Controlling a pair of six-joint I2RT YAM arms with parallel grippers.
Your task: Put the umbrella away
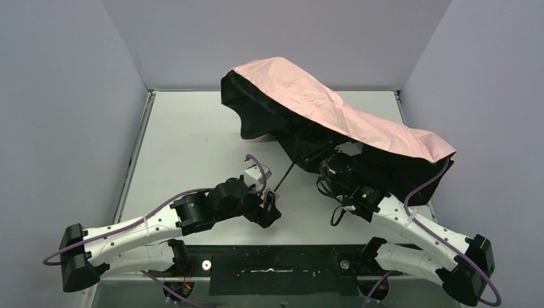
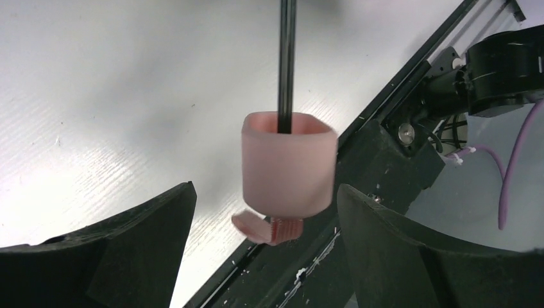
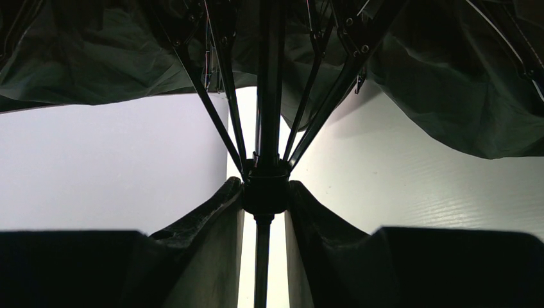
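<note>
My left gripper eases slightly outward next and closes on the small pink handle (image 1: 274,196) (image 2: 289,168), since that handle sits just outward of it, between the open fingers.
The umbrella (image 1: 333,109) lies half spread over the back right of the table, its pale pink canopy on top and black lining underneath. Its thin black shaft (image 1: 287,174) slants down toward my left gripper (image 1: 272,206). In the left wrist view the pink handle (image 2: 289,163) hangs between the fingers of that open gripper (image 2: 266,189), clear of both, and the pink strap (image 2: 266,228) dangles below it. My right gripper (image 3: 265,188) is shut on the black runner (image 3: 265,196) where the ribs (image 3: 212,109) meet the shaft. It sits under the canopy's edge (image 1: 335,165).
A black rail (image 1: 276,263) runs along the table's near edge, just in front of the left gripper. Grey walls close in the white table (image 1: 186,141) on three sides. The canopy covers the back right part and touches the right wall.
</note>
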